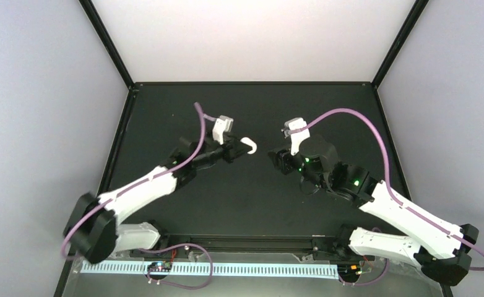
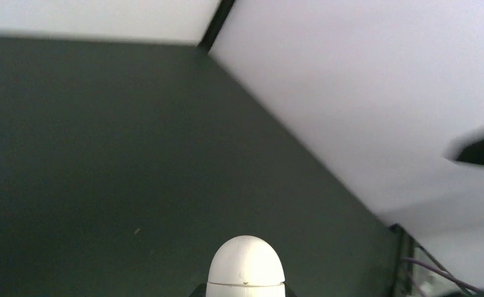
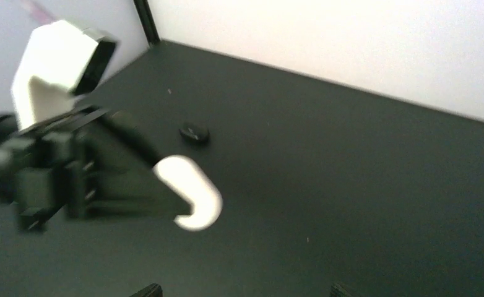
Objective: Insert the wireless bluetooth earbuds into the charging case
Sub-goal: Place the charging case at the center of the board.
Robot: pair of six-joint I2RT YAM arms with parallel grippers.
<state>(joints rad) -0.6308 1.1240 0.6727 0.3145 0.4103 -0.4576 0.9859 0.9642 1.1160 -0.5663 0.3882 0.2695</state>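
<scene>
My left gripper should next lower, tip its fingers down and release the white charging case (image 1: pixel 249 145) on the clear, bare table spot below.
My left gripper (image 1: pixel 238 148) is shut on the white charging case (image 1: pixel 249 145) and holds it above the black table, near the middle. In the left wrist view the case (image 2: pixel 246 266) sticks out from between the jaws as a rounded dome with a thin seam across it. In the right wrist view the case (image 3: pixel 190 189) looks blurred and hook-shaped at the tip of the left gripper (image 3: pixel 134 185). My right gripper (image 1: pixel 278 159) is open and empty, facing the case from the right, with its fingertips (image 3: pixel 148 289) wide apart. No earbud is in view.
A small black oval object (image 3: pixel 194 132) lies on the black table (image 1: pixel 246 105) beyond the case. White walls stand round the table on three sides. A black frame post (image 3: pixel 145 18) stands at the far corner.
</scene>
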